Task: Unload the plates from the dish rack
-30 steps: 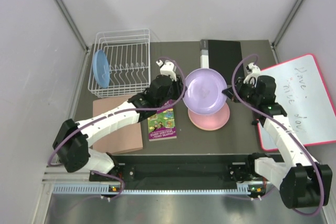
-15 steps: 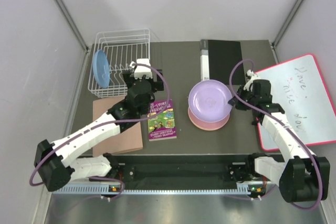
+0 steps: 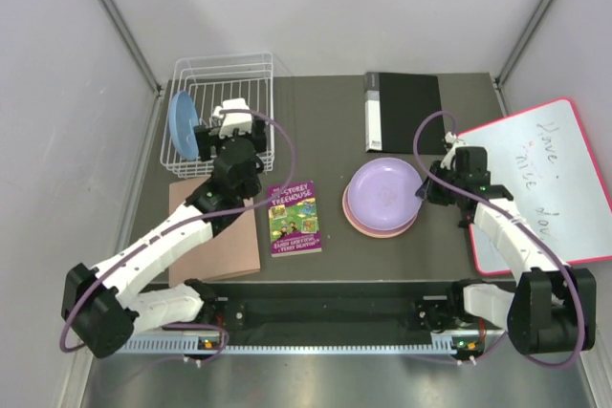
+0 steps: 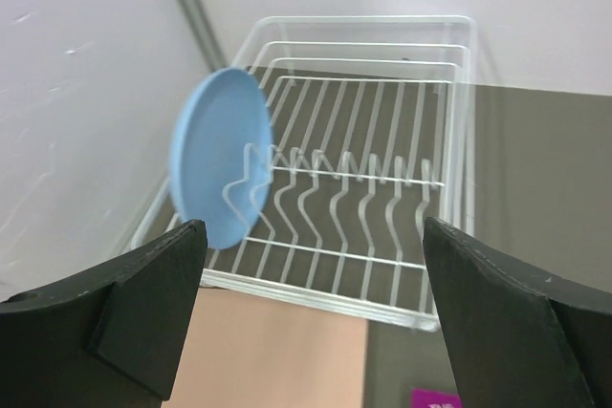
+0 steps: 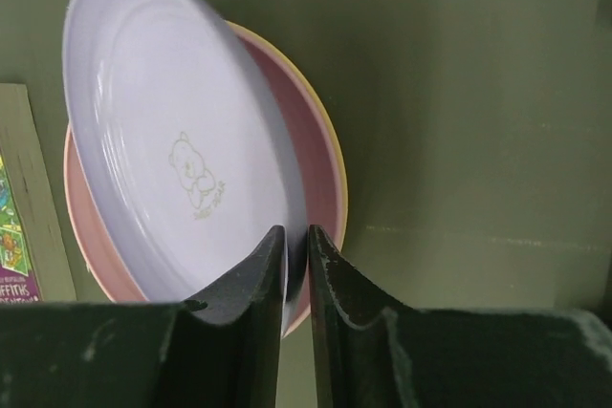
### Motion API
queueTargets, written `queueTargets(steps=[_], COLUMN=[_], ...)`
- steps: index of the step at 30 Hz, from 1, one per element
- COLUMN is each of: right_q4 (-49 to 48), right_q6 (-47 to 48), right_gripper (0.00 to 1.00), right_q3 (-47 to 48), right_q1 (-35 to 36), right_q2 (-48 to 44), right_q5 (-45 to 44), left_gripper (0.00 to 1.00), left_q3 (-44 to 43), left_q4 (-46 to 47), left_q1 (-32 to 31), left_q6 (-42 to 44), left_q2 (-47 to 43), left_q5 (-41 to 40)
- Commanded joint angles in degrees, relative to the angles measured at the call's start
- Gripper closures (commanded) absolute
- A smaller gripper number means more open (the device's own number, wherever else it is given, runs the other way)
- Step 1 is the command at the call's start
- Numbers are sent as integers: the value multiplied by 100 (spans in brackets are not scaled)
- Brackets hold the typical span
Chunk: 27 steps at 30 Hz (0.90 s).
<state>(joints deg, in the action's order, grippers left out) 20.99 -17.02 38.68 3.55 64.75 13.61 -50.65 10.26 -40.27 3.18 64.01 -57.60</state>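
Since the blue plate stands upright in the rack (image 3: 222,102), I will bring my left gripper down toward the left in the top view, fingers astride the plate's near rim (image 3: 184,148).
The white wire dish rack (image 3: 222,102) stands at the back left, with a light blue plate (image 3: 184,124) upright in its left end. My left gripper (image 3: 232,123) hovers over the rack's near side. In the left wrist view this gripper (image 4: 313,236) is open wide, facing the rack (image 4: 315,299) and the blue plate (image 4: 215,160), touching neither. The purple plate (image 3: 382,188) rests tilted on a pink plate (image 3: 378,225). My right gripper (image 5: 297,231) is shut on the purple plate's (image 5: 182,131) rim. Under the pink plate (image 5: 311,160) a yellow-orange plate's edge (image 5: 337,169) shows.
A purple-and-green book (image 3: 295,217) lies between the arms, beside a tan board (image 3: 225,236) just in front of the rack. A black folder (image 3: 402,99) lies at the back centre. A pink-framed whiteboard (image 3: 545,179) lies at the right. Grey walls close in both sides.
My left arm swung left from the purple plate to the rack and its gripper opened. My right gripper lowered the purple plate onto the pink plate.
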Motion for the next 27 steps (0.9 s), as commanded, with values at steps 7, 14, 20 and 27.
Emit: queueTargets(steps=[7,14,20,27], right_q4=[-70,99,-87,-376], right_q6=[32,-12,-21,49], right_gripper=[48,31,28,28], right_q3=[96,263,325,342], right_q1=[-39,-12,-12,-12], right_q2=[117,-647,-815,-175], right_q5=[46,-902,-799,-403], left_gripper=[1,1,1,6], left_q3=[-24,47,152,-488], left_q4=[-191,-288,484,688], left_q1=[1784,2664,3174,3623], left_q6=[-483,-827,-732,-731], left_q2=[-213,50,673,1762], left_q5=[724,1137,1094,1603])
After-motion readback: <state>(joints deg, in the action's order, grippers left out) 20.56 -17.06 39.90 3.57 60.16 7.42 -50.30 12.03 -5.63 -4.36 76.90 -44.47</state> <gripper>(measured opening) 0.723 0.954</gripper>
